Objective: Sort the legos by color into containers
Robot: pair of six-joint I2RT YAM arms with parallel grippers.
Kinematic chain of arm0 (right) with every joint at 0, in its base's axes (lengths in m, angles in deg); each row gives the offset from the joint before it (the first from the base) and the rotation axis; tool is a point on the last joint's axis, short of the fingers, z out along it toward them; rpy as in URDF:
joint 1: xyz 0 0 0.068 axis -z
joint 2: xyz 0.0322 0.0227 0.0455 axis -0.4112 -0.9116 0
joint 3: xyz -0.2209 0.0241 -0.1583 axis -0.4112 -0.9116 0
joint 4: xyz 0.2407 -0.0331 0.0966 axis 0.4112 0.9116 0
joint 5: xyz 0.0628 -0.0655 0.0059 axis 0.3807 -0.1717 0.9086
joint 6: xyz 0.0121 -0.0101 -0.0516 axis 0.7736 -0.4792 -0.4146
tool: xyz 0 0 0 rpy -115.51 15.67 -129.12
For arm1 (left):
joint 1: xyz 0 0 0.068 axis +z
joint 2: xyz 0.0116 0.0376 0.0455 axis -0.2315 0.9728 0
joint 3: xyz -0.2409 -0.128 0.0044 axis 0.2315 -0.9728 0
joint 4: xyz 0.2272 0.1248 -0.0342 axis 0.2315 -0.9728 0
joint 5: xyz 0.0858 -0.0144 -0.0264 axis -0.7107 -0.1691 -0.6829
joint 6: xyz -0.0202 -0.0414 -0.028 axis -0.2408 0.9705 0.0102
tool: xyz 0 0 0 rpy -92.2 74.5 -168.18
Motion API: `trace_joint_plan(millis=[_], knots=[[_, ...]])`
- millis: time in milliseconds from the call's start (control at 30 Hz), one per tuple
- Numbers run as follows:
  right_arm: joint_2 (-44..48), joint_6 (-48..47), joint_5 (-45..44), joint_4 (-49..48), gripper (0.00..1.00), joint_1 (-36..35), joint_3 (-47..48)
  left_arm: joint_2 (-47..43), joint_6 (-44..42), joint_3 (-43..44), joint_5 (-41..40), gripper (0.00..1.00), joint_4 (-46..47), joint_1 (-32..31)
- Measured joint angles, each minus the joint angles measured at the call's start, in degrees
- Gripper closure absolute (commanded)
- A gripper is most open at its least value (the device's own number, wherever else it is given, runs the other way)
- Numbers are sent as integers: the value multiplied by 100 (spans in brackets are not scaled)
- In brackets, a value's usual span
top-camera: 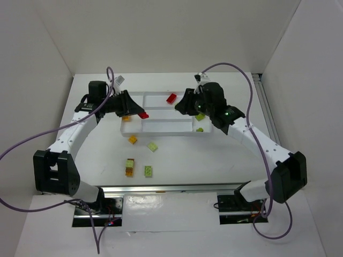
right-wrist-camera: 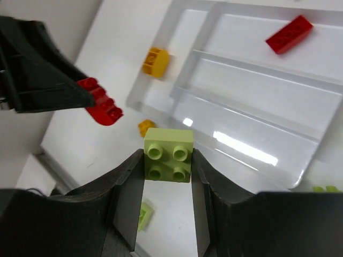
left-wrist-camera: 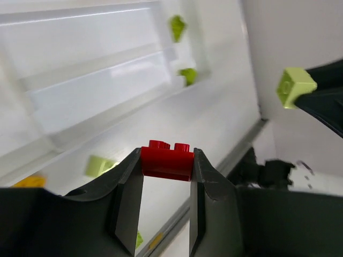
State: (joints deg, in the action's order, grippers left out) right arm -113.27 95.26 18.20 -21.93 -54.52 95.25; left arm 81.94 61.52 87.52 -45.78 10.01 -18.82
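Observation:
The tray's middle slot is empty. My right gripper needs to lower into it next, moving slightly to the left in the top view, and release the light green lego.
My left gripper [top-camera: 140, 113] [left-wrist-camera: 168, 159] is shut on a red lego [left-wrist-camera: 167, 160] and holds it over the left end of the white tray [top-camera: 166, 132]. My right gripper [top-camera: 179, 106] [right-wrist-camera: 168, 158] is shut on a light green lego [right-wrist-camera: 168, 155] above the tray's middle. The two grippers face each other. A red lego [top-camera: 171, 98] lies in the tray's far slot. An orange lego [top-camera: 125, 118] lies in the left side section. A green lego [top-camera: 200, 129] lies at the tray's right end.
Loose legos lie on the table in front of the tray: an orange one [top-camera: 132, 140], a green one [top-camera: 153, 146], a green-on-orange stack [top-camera: 129, 166] and another green one [top-camera: 148, 171]. White walls enclose the table on three sides.

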Motion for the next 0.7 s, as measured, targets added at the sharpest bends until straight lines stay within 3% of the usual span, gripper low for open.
trace_joint_plan(millis=[133,300,700], knots=[[-640,-26,-577,155,73,-52,131,26,20,37,-970,100,-463,39],[-1648,-72,-776,160,73,-52,199,22,15,140,-1609,100,-723,39],[-3421,-258,-1019,-35,73,-9,1386,-26,2,153,-1810,100,-857,39]])
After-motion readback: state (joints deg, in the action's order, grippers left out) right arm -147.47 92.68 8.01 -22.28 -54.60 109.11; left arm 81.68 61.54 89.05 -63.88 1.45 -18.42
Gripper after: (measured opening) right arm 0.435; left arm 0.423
